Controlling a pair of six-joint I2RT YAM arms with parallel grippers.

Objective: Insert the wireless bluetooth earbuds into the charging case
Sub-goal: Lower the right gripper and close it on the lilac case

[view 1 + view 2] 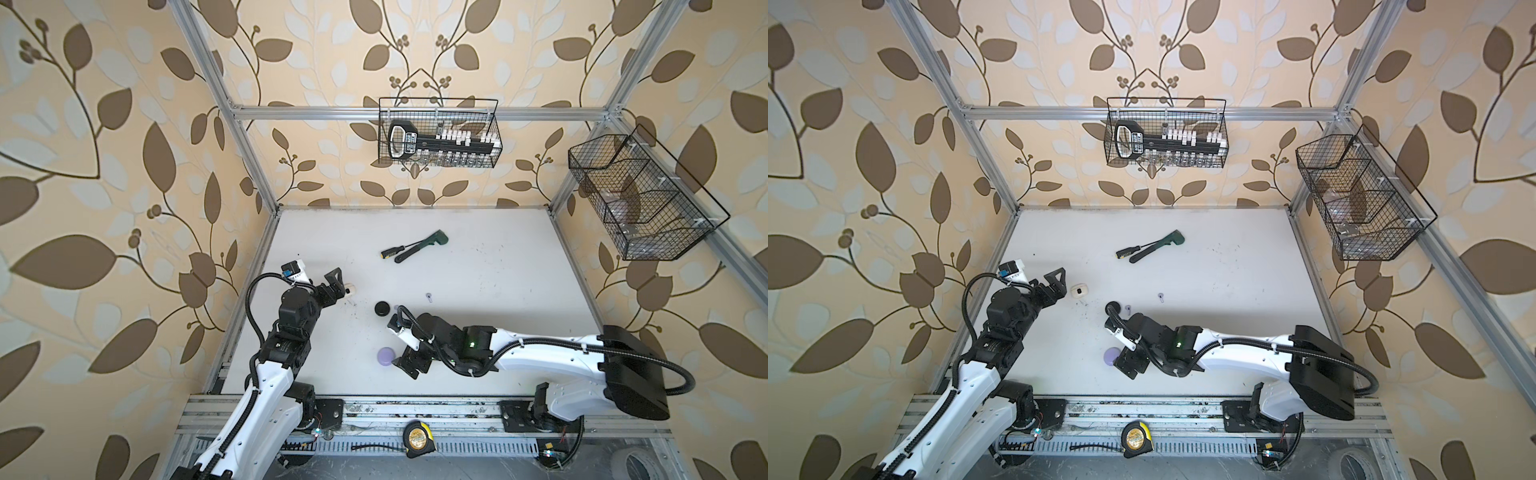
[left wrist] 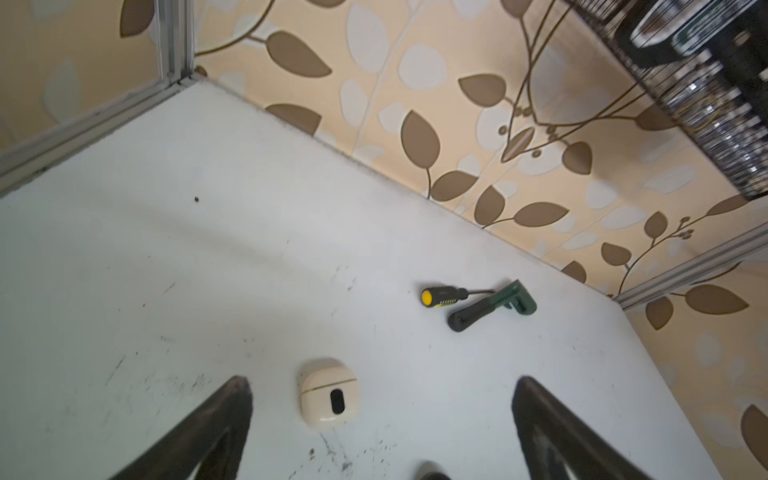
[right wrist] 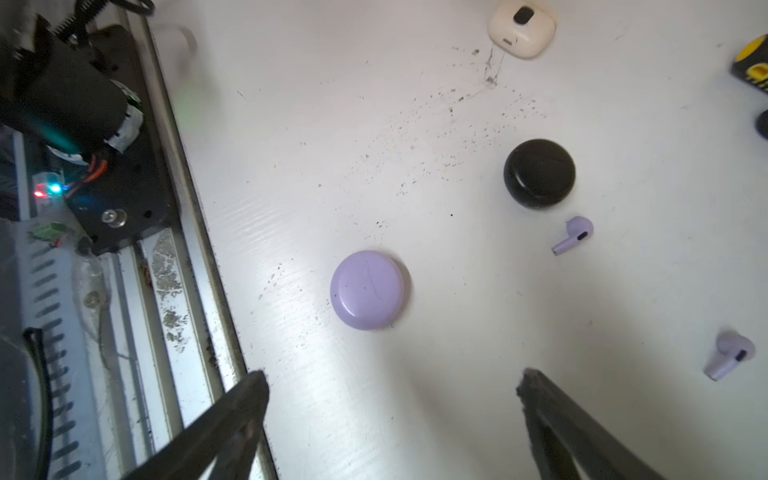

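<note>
Next I need to lower my right gripper's open fingers around the rounded sides of the closed lilac round case (image 1: pixel 385 357) (image 3: pixel 368 289) and close them, since the case sits below and just ahead.
Two lilac earbuds (image 3: pixel 571 235) (image 3: pixel 729 355) lie loose on the white table, one beside a closed black round case (image 3: pixel 539 172). In both top views the farther lilac earbud (image 1: pixel 429 296) lies right of the black case (image 1: pixel 382 308). A closed lilac round case (image 3: pixel 368 289) sits just ahead of my right gripper (image 3: pixel 390 382), which is open and empty. A closed cream case (image 2: pixel 329 392) rests flat between and just beyond the fingertips of my left gripper (image 2: pixel 382 384), also open and touching nothing. The other earbuds are out of view.
A yellow-tipped screwdriver (image 1: pixel 392 251) and a green-headed tool (image 1: pixel 422 245) lie at the table's back middle. Wire baskets hang on the back wall (image 1: pixel 438 133) and right wall (image 1: pixel 640 195). A tape measure (image 1: pixel 417 438) sits on the front rail, beyond the table edge.
</note>
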